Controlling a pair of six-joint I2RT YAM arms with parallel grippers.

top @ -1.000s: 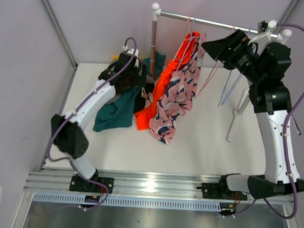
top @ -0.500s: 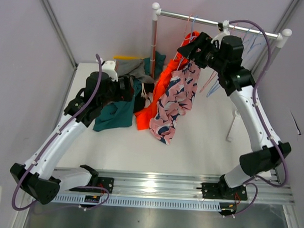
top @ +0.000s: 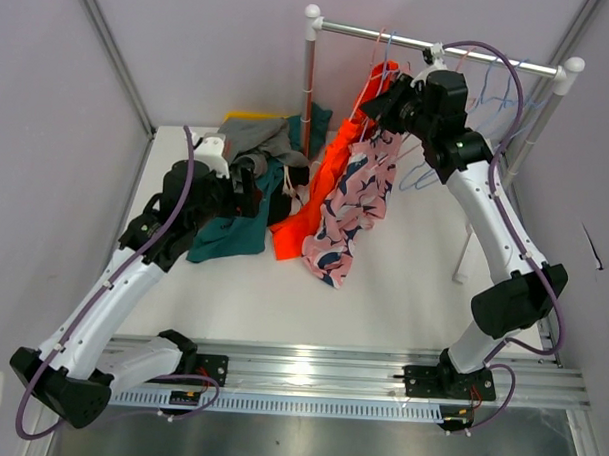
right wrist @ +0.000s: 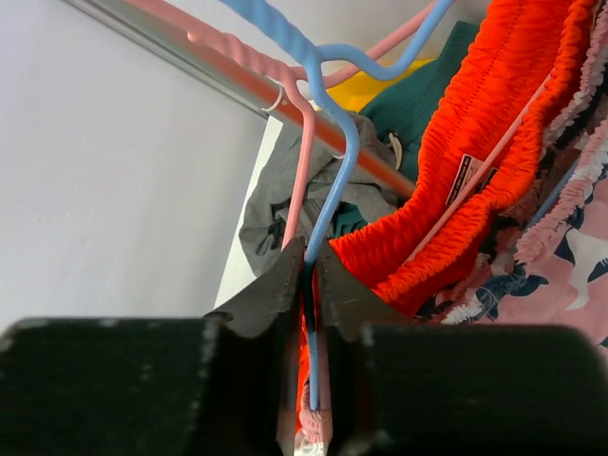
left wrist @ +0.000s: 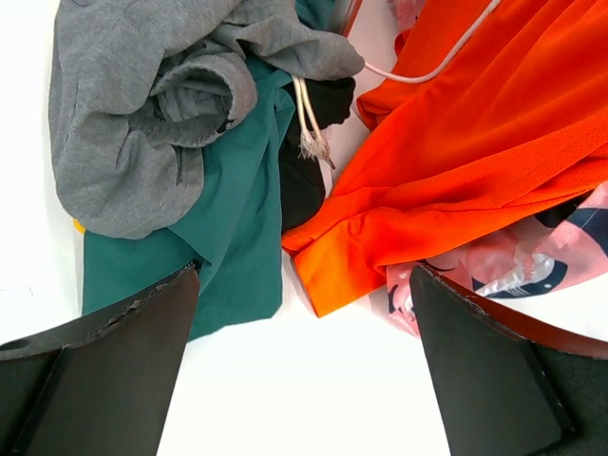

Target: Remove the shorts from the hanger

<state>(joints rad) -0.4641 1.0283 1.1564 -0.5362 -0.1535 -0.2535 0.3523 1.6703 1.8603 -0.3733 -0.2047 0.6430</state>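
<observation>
The pink shorts' side hangs to the right of my left gripper in the top view, their hanger held. I will raise and turn that gripper across.
Bright orange shorts and pink shorts with a navy pattern hang from hangers on the rail. My right gripper is shut on one sloping arm of the thin blue hanger, and a pink hanger runs beside it. The orange waistband is right of the jaws. Grey shorts, dark teal shorts and black shorts lie piled on the table. My left gripper hovers open over bare table, just short of the pile and the orange hem.
The rack's left post stands behind the pile. Empty hangers hang further right on the rail, and one dangles lower. The rack's right leg slants down to the table. A wall closes off the left side.
My right arm swung left along the rail to the hangers and its jaws closed on the blue hanger. My left arm drew back a little from the pile, still open.
</observation>
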